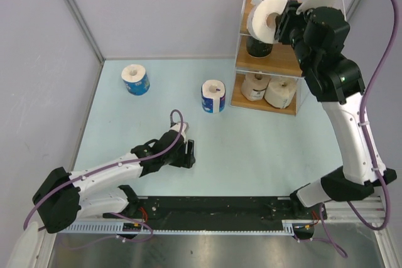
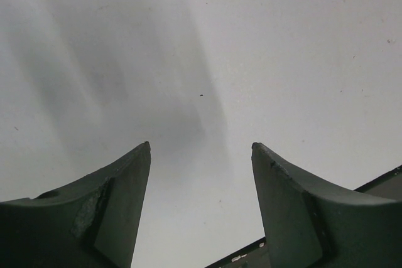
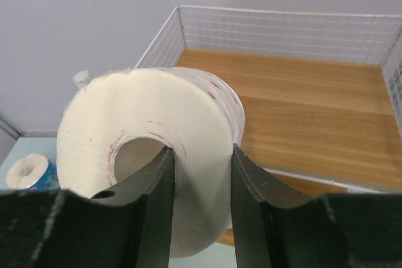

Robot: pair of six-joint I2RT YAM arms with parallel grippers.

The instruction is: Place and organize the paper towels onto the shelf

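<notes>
The right gripper carries the roll outward next and releases it on the empty top wooden board, since that board lies outward of the gripper.
My right gripper (image 1: 281, 24) is shut on the white red-speckled roll (image 1: 264, 18), one finger in its core and one outside, holding it at the front left of the shelf's (image 1: 284, 61) top tier. In the right wrist view the roll (image 3: 151, 130) hangs before the top wooden board (image 3: 301, 111). A dark roll (image 1: 258, 46) stands on the middle tier; a tan-brown roll (image 1: 254, 86) and a cream roll (image 1: 280, 92) are on the bottom tier. Two blue-wrapped rolls (image 1: 135, 79) (image 1: 213, 96) stand on the table. My left gripper (image 1: 187, 153) is open and empty, low over the table (image 2: 201, 61).
White wire walls (image 3: 276, 29) rim the top tier's back and sides. A black rail (image 1: 207, 208) runs along the near table edge. Grey walls enclose the table at the back and left.
</notes>
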